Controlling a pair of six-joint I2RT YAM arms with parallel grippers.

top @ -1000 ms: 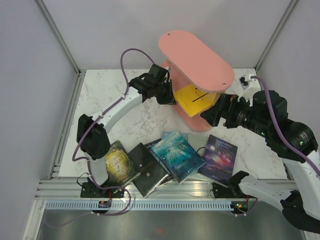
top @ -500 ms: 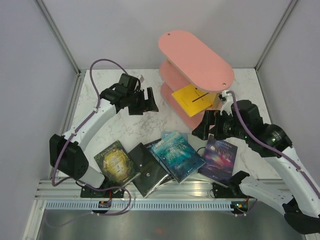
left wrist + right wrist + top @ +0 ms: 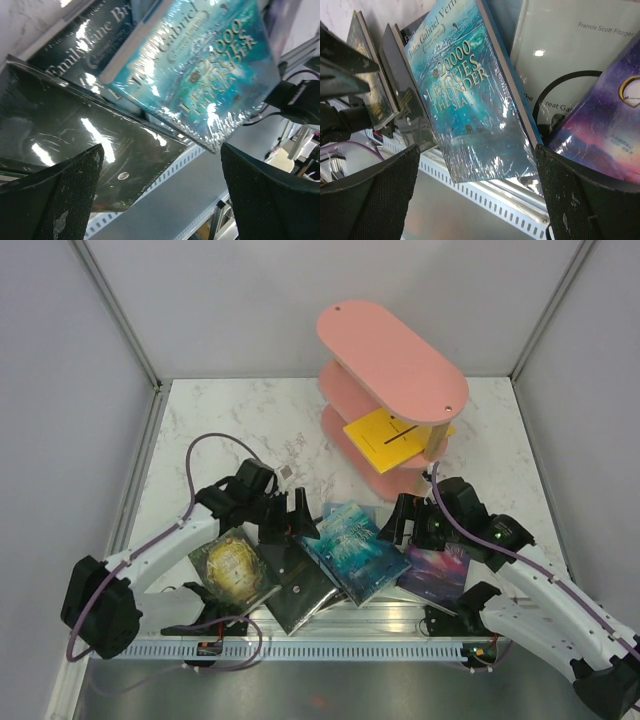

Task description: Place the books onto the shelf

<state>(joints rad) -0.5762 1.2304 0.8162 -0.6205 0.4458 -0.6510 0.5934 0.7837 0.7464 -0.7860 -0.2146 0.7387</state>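
My right gripper is going to lower back next and tilt onto the teal book's long edge (image 3: 384, 537) (image 3: 514, 87) beside the pale grey-white book, because that edge is uncovered and raised.
The pink shelf (image 3: 392, 358) stands at the back, and a yellow book (image 3: 385, 436) lies on a tier under its top board, sticking out toward the front. The other books lie fanned along the near edge: green-gold (image 3: 232, 568), dark grey (image 3: 296, 578), teal (image 3: 356, 550) and purple (image 3: 441, 566). My left gripper (image 3: 290, 523) hangs open over the dark grey book (image 3: 75, 135) and the teal book (image 3: 200, 65), holding nothing. The right gripper (image 3: 402, 524) is open above the teal book (image 3: 470, 100), with a pale grey-white book (image 3: 575, 50) and the purple one (image 3: 605, 130) beside it.
A slotted metal rail (image 3: 330, 648) runs along the table's near edge just below the books. Grey walls close in the marble table (image 3: 250, 430) at the left, back and right. A further dark book (image 3: 90, 45) lies under the teal one.
The left gripper has opened and left the yellow book on the shelf, then swung down to the books at the near edge. The right arm has also come down toward them.
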